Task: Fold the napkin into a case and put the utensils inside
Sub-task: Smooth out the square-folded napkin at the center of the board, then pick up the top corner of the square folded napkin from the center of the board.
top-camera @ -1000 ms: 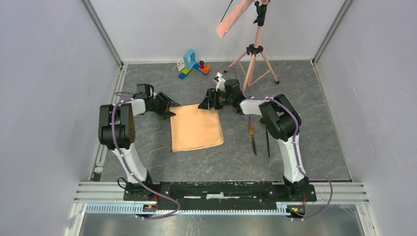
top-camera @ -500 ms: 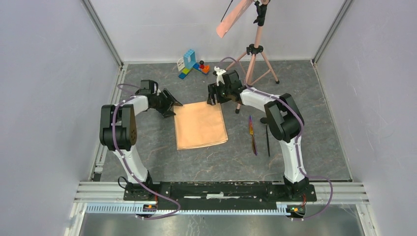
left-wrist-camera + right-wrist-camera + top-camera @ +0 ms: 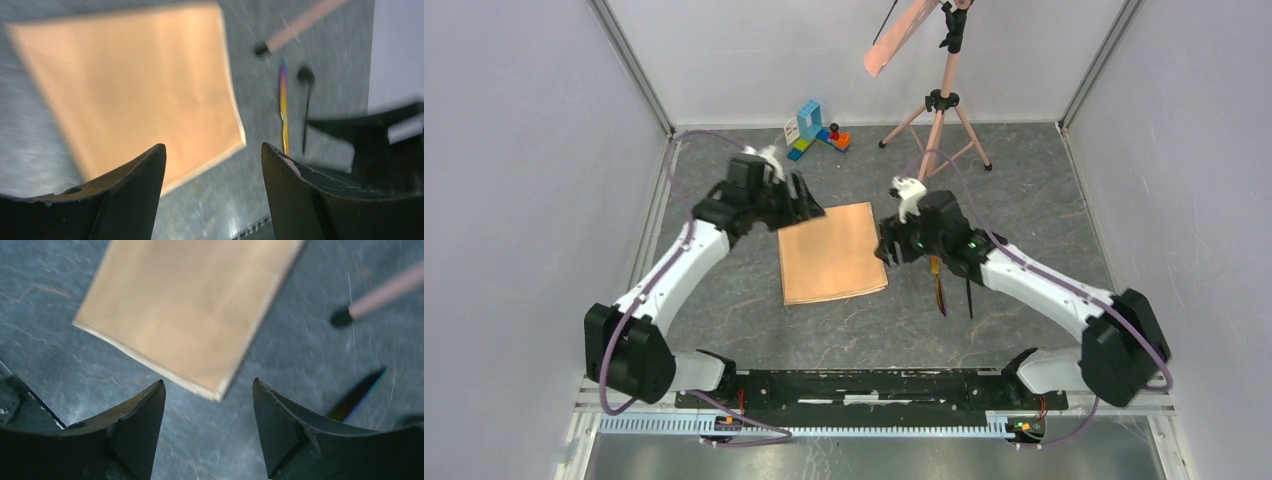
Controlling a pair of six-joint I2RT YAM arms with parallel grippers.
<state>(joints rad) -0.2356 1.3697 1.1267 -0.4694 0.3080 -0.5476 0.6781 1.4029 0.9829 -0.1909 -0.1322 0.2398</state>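
Observation:
My left gripper will swing across, back and down next to the napkin's layered near corner by the knife, as that corner is below, to its right in the top view.
The napkin (image 3: 832, 252) lies flat on the grey table as a peach-tan rectangle, folded with layered edges; it also shows in the left wrist view (image 3: 130, 85) and the right wrist view (image 3: 190, 310). My left gripper (image 3: 809, 207) is open and empty above its far left corner. My right gripper (image 3: 886, 245) is open and empty, just off its right edge. The utensils lie right of the napkin: the purple-gold knife (image 3: 938, 285) (image 3: 283, 105) and the thin black piece (image 3: 970, 295) (image 3: 306, 100). The right arm crosses over their far ends. No case is in view.
A pink tripod (image 3: 939, 115) with a salmon strip (image 3: 899, 35) stands at the back, one leg tip near the utensils (image 3: 385, 292). Toy blocks (image 3: 816, 130) sit at the back centre. Grey walls close in on three sides.
Both grippers have let go of the napkin's far corners and lifted off. The left moved right; the right swung nearer along the right edge. The napkin shifted slightly right, then lay still.

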